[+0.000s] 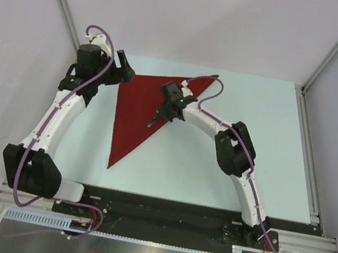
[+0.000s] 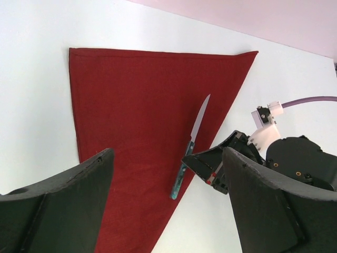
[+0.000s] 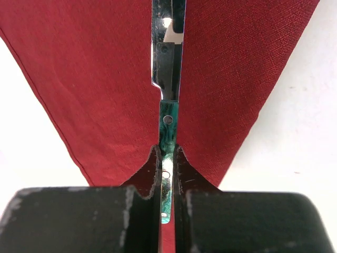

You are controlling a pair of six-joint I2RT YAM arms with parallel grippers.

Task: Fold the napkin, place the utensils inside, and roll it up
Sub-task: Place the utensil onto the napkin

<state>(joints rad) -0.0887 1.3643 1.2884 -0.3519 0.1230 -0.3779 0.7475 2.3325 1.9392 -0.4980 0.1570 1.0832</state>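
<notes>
The knife already lines up with the napkin's diagonal edge, so it goes down slightly onto the cloth there next. Then my right gripper opens.
The dark red napkin point(image 1: 135, 104) lies flat as a triangle on the table; it also shows in the left wrist view point(image 2: 131, 105) and the right wrist view point(image 3: 89, 63). My right gripper point(image 1: 161, 113) is shut on the green handle of a knife point(image 3: 168, 124). It holds the knife low over the napkin near its diagonal edge, with the silvery blade point(image 2: 200, 117) pointing away from the fingers. I cannot tell whether the knife touches the cloth. My left gripper point(image 1: 124, 66) is open and empty at the napkin's far left corner. No other utensil is in view.
The pale table point(image 1: 250, 147) extends right of the napkin. Grey walls close in the left, back and right sides. A metal rail point(image 1: 307, 157) runs along the table's right edge. The right gripper point(image 2: 213, 163) sits between the left gripper's fingers in the left wrist view.
</notes>
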